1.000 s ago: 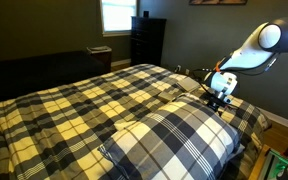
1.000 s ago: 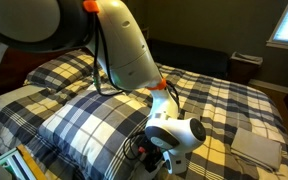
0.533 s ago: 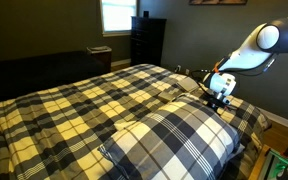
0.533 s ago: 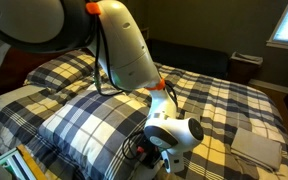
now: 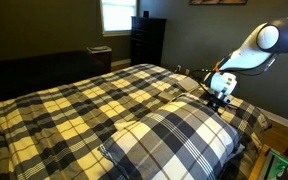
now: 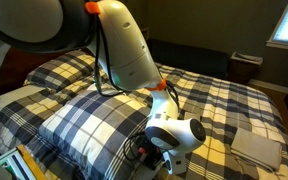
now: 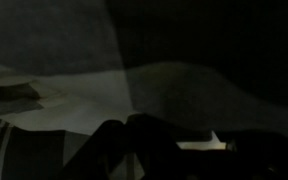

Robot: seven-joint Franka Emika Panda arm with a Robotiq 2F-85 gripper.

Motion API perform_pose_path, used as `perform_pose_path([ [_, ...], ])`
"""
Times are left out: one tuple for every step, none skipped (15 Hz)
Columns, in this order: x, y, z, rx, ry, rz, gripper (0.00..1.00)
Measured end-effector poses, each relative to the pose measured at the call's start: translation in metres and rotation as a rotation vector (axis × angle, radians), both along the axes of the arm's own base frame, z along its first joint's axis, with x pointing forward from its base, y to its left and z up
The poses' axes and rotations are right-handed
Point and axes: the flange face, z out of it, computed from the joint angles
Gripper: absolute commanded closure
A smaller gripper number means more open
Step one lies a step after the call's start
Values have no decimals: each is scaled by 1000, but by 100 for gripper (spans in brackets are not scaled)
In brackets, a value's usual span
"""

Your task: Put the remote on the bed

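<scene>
My gripper will move to my right and slightly up next, clear of the near pillow. It will then let go over the plaid cover by the bed's edge [image 5: 234, 108].
The bed [image 5: 94, 110] has a plaid cover [image 6: 219, 100] in pale yellow, black and grey-white, with matching pillows [image 5: 174, 140]; it also fills the exterior view from behind the arm. My gripper [image 5: 220, 102] points down at the bed's edge, just behind the near pillow. In an exterior view it [image 6: 149, 153] hangs low beside the pillow [image 6: 89, 115], under the white wrist. The wrist view is almost black and shows dim folds of the plaid cloth beyond the dark fingers. I cannot make out the remote in any view. I cannot tell whether the fingers are open or shut.
A dark dresser [image 5: 148, 40] stands by the window [image 5: 116, 15] at the far wall. A flat pale grey item [image 6: 256, 146] lies on the bed. The arm's bulky white links [image 6: 124, 50] rise over the pillow.
</scene>
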Motion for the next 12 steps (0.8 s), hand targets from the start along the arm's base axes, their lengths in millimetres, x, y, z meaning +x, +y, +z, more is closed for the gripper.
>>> perform_pose_path([
  [-1, -6, 3, -15, -5, -10, 68],
  [-1, -14, 7, -33, -12, -20, 68],
  [-2, -21, 11, -53, -19, -32, 68],
  [-3, -29, 16, -74, -26, -45, 68],
  [-3, -36, 20, -97, -34, -59, 68],
  [-3, -44, 25, -121, -41, -75, 68],
  [-3, -51, 30, -142, -46, -93, 68],
  [-3, -57, 33, -162, -50, -113, 68],
  [-3, -63, 37, -179, -54, -132, 68],
  [-3, -69, 40, -194, -56, -151, 68],
  [-3, -74, 43, -206, -56, -172, 68],
  [-4, -79, 45, -216, -56, -194, 68],
])
